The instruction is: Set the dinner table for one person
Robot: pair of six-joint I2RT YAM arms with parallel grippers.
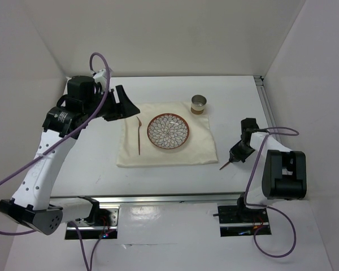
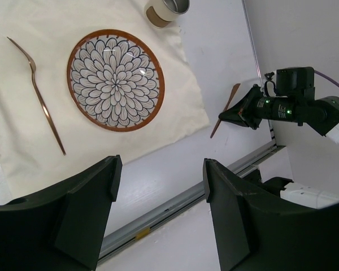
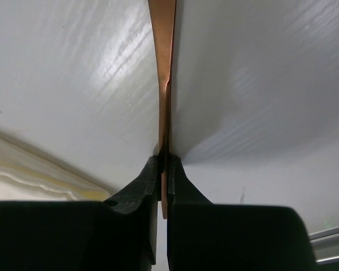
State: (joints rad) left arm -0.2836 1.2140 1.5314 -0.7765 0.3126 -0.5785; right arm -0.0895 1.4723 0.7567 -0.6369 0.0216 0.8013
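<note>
My right gripper will next turn and take the knife toward the left in the top view, onto the empty cloth beside the plate. It will then let go of the knife there, as the fork (image 1: 139, 138) lies opposite.
The white dinner table (image 1: 96, 164) bears a cream cloth (image 1: 200, 148). On the cloth lie a flower-patterned plate (image 1: 168, 132), a copper fork (image 1: 139, 138) to its left, and a small metal cup (image 1: 199, 104) at the far right corner. My right gripper (image 1: 233, 157) is shut on a thin copper utensil (image 1: 224, 165) and holds it low over the bare table, right of the cloth; in the right wrist view the jaws (image 3: 164, 161) pinch its handle (image 3: 164, 56). My left gripper (image 1: 127, 104) is open and empty, raised over the cloth's far left corner.
A metal rail (image 1: 158, 199) runs along the near edge and another along the right edge (image 1: 266, 107). White walls enclose the table. The left wrist view shows the plate (image 2: 115, 80), the fork (image 2: 40, 96), the cup (image 2: 166, 10) and the held utensil (image 2: 226, 107).
</note>
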